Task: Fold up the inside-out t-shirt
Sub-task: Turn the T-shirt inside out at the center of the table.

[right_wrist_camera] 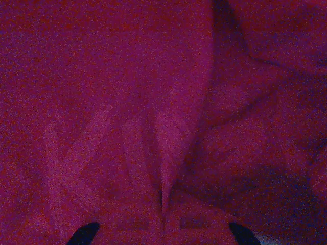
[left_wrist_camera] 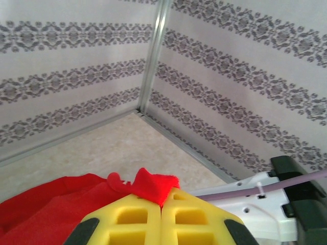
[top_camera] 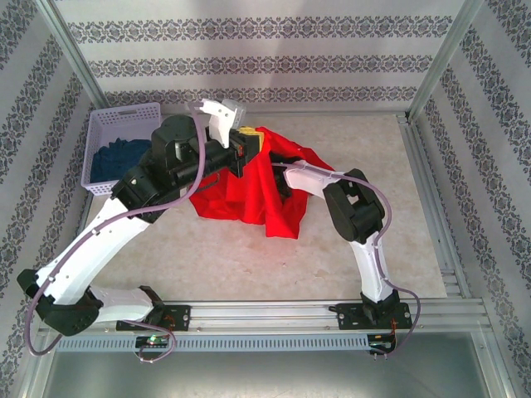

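Note:
The t-shirt hangs bunched and lifted, so my left gripper should next go down toward the tabletop on the lavender basket's side and release the fold of t-shirt there.
The bright red t-shirt (top_camera: 249,195) hangs bunched over the middle of the table, lifted off it at the top. My left gripper (top_camera: 247,143) is shut on the t-shirt's upper edge; in the left wrist view a red fold of the t-shirt (left_wrist_camera: 148,186) pokes up between the closed yellow fingers (left_wrist_camera: 127,219). My right gripper (top_camera: 282,178) is buried inside the cloth. In the right wrist view dim red t-shirt cloth (right_wrist_camera: 153,102) surrounds the closed fingers (right_wrist_camera: 133,224), with a pinched ridge rising from between them.
A lavender basket (top_camera: 116,133) holding dark blue cloth (top_camera: 116,157) stands at the back left. Patterned walls and metal frame rails (top_camera: 427,191) enclose the table. Bare tabletop (top_camera: 249,265) lies in front of the shirt.

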Motion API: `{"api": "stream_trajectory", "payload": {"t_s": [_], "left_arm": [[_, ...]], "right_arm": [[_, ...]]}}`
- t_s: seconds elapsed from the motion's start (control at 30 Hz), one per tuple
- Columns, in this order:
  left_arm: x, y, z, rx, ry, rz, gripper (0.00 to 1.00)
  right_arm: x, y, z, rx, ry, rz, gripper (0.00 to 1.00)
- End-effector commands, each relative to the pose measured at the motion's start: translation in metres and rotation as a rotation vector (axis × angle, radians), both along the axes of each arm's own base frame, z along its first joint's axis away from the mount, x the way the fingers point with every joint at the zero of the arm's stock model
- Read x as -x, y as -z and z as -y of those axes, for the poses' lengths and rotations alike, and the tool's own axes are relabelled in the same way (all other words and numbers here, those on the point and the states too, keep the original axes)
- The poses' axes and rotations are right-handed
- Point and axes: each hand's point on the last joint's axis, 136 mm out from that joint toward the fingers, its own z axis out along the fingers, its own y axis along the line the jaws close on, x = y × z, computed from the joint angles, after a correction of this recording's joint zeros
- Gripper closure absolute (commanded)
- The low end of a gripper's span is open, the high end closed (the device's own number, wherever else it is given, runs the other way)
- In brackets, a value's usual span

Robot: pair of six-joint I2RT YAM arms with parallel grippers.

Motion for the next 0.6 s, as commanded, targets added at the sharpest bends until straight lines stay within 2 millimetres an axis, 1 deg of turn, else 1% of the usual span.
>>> {"api": "stream_trajectory", "payload": {"t_s": [0.0, 0.07, 0.13, 0.2, 0.23, 0.27, 0.3, 0.37, 0.4, 0.5, 0.57], "left_arm": [[-0.009, 0.007, -0.025, -0.029, -0.129, 0.020, 1.00], [-0.024, 0.025, -0.046, -0.051, -0.239, -0.020, 1.00], [-0.042, 0.044, -0.072, -0.052, -0.357, -0.084, 1.00], [-0.062, 0.064, -0.104, -0.027, -0.474, -0.157, 1.00], [-0.071, 0.072, -0.118, -0.021, -0.522, -0.182, 1.00], [-0.080, 0.083, -0.135, -0.016, -0.583, -0.212, 1.00], [-0.088, 0.094, -0.149, -0.017, -0.626, -0.241, 1.00], [-0.101, 0.115, -0.164, -0.044, -0.677, -0.282, 1.00], [-0.106, 0.125, -0.167, -0.060, -0.694, -0.299, 1.00], [-0.118, 0.151, -0.171, -0.095, -0.720, -0.340, 1.00], [-0.123, 0.164, -0.173, -0.106, -0.731, -0.367, 1.00]], "right_arm": [[0.031, 0.022, 0.011, 0.025, -0.071, -0.102, 1.00], [0.029, -0.002, 0.011, -0.023, -0.087, -0.033, 1.00], [0.031, -0.029, 0.010, -0.088, -0.115, 0.030, 1.00], [0.043, -0.051, 0.009, -0.153, -0.164, 0.097, 1.00], [0.048, -0.059, 0.010, -0.178, -0.179, 0.120, 1.00], [0.055, -0.065, 0.010, -0.206, -0.197, 0.133, 1.00], [0.060, -0.076, 0.011, -0.239, -0.211, 0.158, 1.00], [0.067, -0.090, 0.011, -0.304, -0.226, 0.202, 1.00], [0.070, -0.098, 0.011, -0.341, -0.234, 0.224, 1.00], [0.072, -0.121, 0.011, -0.407, -0.245, 0.299, 1.00], [0.072, -0.131, 0.012, -0.425, -0.260, 0.333, 1.00]]}}
